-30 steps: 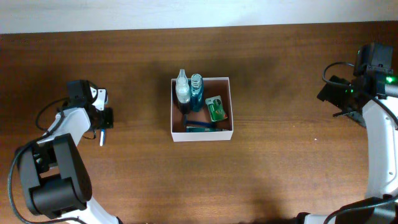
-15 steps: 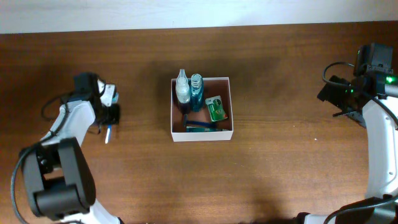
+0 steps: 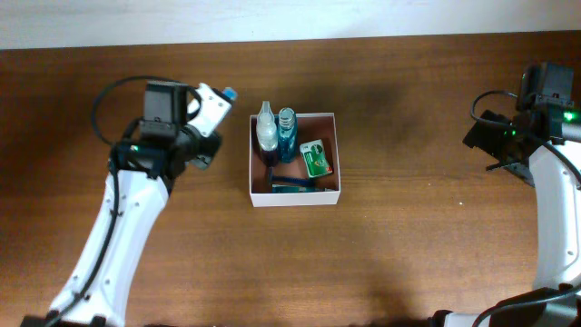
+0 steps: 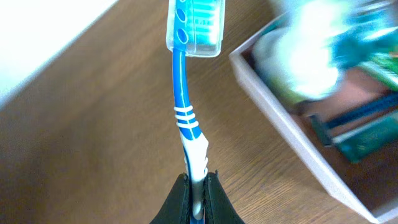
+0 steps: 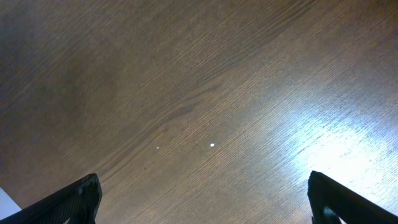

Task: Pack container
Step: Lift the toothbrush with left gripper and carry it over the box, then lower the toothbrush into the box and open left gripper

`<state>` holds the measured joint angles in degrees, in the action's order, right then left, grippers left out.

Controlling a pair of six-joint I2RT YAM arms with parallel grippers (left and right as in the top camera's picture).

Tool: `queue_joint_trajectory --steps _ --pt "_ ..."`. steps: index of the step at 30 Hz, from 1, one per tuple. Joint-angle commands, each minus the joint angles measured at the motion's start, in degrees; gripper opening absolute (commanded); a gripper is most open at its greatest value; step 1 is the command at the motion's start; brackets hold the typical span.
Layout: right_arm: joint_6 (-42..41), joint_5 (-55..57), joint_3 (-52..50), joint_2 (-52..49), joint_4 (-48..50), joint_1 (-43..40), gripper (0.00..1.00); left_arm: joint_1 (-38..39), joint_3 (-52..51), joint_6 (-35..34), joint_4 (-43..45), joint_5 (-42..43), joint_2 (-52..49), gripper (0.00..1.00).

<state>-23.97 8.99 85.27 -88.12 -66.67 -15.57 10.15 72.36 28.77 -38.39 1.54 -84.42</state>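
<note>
The toothbrush in my left gripper goes past the bottles next, turning, then down over the green packet (image 3: 316, 159) and razor, since bottles crowd the container's nearest side.
The container (image 3: 338, 173) is a shallow white-walled box with a reddish-brown floor at the table's middle. It holds a clear bottle (image 3: 265, 133), a teal bottle (image 3: 287, 134), a green packet (image 3: 316, 159) and a blue razor (image 3: 292, 184). My left gripper (image 3: 207, 136) is shut on the handle of a blue and white toothbrush (image 4: 186, 118) with a clear head cap. It holds the toothbrush above the table just left of the container; the container wall (image 4: 292, 146) shows in the left wrist view. My right gripper (image 5: 202, 199) is open and empty, far right.
The brown wooden table (image 3: 408, 245) runs to a white wall at the back. The right arm (image 3: 545, 173) stands at the right edge, well away from the container.
My left gripper has risen from the far left of the table and swung right toward the container's left wall, carrying the toothbrush. The right arm has not moved.
</note>
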Motion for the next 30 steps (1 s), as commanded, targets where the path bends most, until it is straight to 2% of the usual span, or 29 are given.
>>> queue_joint_trajectory --steps 1,10,15,28,30 --pt "-0.33 0.7 0.28 -0.11 0.0 -0.22 0.99 4.04 0.79 8.2 -0.02 0.7 3.89 0.0" --pt "-0.33 0.7 0.28 -0.11 0.0 -0.22 0.99 16.09 0.76 17.68 0.2 6.32 4.74 0.0" --pt "-0.35 0.7 0.28 -0.11 0.0 -0.22 0.99 20.28 0.76 18.53 2.67 6.36 1.77 0.0" --pt "-0.33 0.7 0.28 -0.11 0.0 -0.22 0.99 21.84 0.76 18.53 5.25 6.16 -8.66 0.01" --pt "-0.33 0.7 0.28 -0.11 0.02 -0.22 0.99 21.77 0.76 18.51 5.62 6.14 -9.16 0.11"
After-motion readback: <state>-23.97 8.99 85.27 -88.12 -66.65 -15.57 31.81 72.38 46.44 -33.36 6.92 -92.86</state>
